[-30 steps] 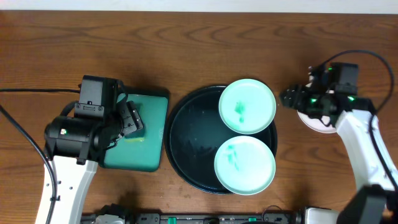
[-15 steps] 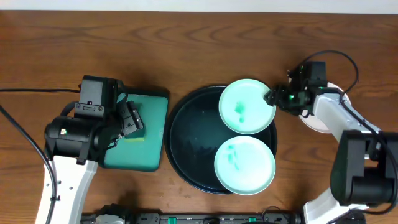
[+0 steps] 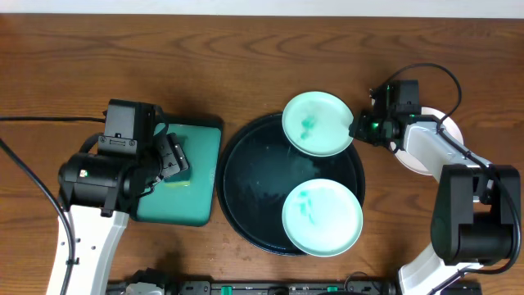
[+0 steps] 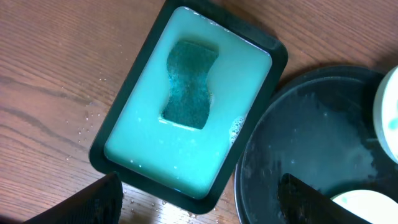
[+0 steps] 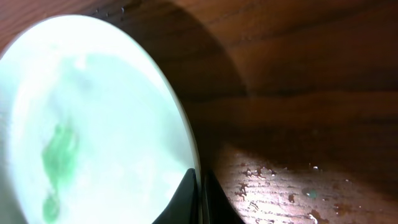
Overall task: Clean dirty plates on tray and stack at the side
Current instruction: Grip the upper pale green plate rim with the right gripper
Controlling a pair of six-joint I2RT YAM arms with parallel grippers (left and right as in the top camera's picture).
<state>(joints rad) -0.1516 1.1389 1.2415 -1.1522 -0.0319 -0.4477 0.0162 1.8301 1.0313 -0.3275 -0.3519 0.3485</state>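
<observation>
My left gripper should next go down from above the teal tray onto the narrow middle of the sponge (image 4: pixel 188 86), as both mint plates still have teal smears to wipe.
A pale mint plate (image 3: pixel 318 123) with teal smears sits tilted over the far rim of the black tray (image 3: pixel 246 192). My right gripper (image 3: pixel 358 129) is shut on this plate's right edge. In the right wrist view the rim of the plate (image 5: pixel 93 124) is pinched between the two dark fingertips (image 5: pixel 186 196). A second smeared mint plate (image 3: pixel 322 217) lies in the tray's near part. A white plate (image 3: pixel 419 162) rests on the table under my right arm. My left gripper (image 3: pixel 172 160) hovers open over the teal tray, holding nothing.
The teal rectangular tray (image 4: pixel 186 143) holds soapy liquid and a dark green sponge (image 4: pixel 189 84), just left of the black tray (image 4: pixel 311 137). Water drops lie on the wood by the right gripper. Cables run along both arms.
My right gripper moved left to the upper mint plate and shut on its rim. That plate has shifted up and left, partly off the tray. The left arm stayed still.
</observation>
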